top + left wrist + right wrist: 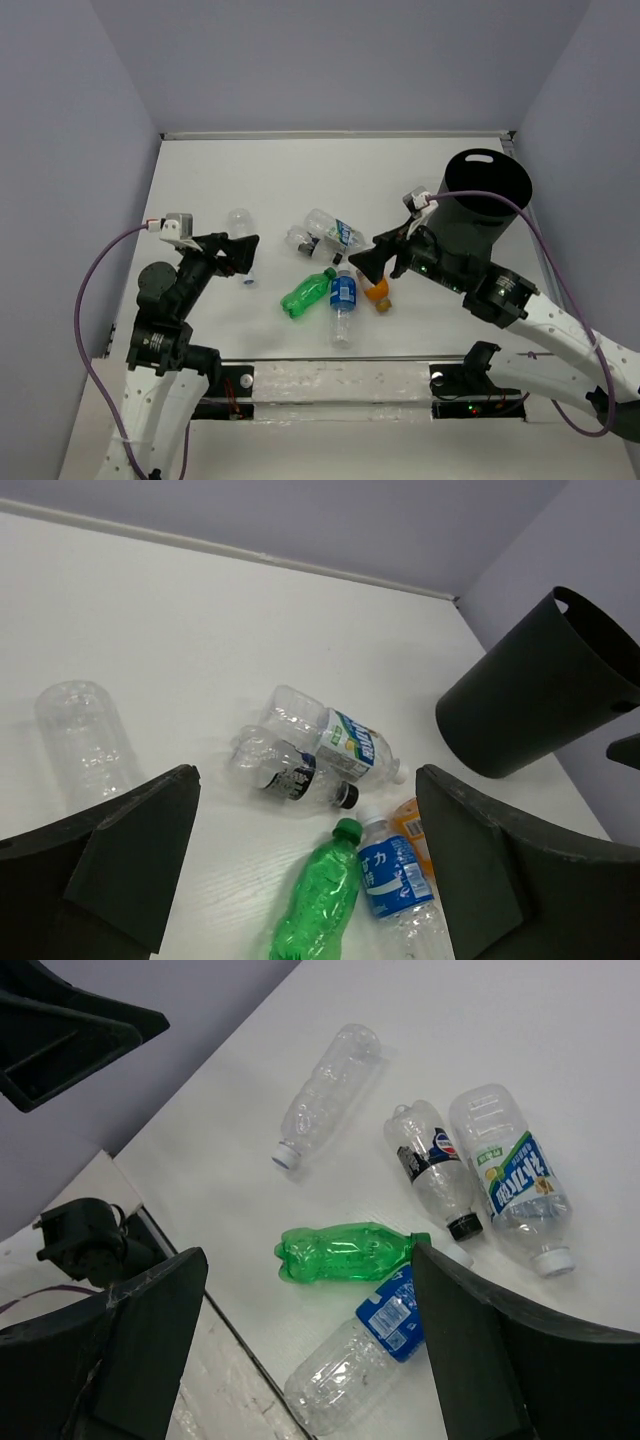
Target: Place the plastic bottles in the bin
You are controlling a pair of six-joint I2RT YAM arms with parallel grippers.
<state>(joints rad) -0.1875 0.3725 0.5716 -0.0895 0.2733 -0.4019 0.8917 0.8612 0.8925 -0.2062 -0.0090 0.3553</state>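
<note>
The left gripper comes down next, fingers tilting downward, over the bottle's middle (pixel 98 771) and closes, as the table is bare on both sides of the lone clear bottle.
Several plastic bottles lie on the white table. A green one (pixel 307 292), a clear one with a blue label (pixel 343 305) and an orange one (pixel 378 292) lie together. Two clear ones (pixel 335 232) lie behind them, and another clear one (pixel 240 225) lies to the left. The black bin (pixel 480 205) stands at the right. My left gripper (pixel 248 255) is open and empty, above the left clear bottle (pixel 80 735). My right gripper (pixel 368 258) is open and empty, above the orange bottle (pixel 345 1250).
Grey walls enclose the table on three sides. The table's near edge (pixel 215 1325) runs close to the green bottle. The right arm passes in front of the bin (pixel 530 690). The left gripper shows in the right wrist view (pixel 70 1020).
</note>
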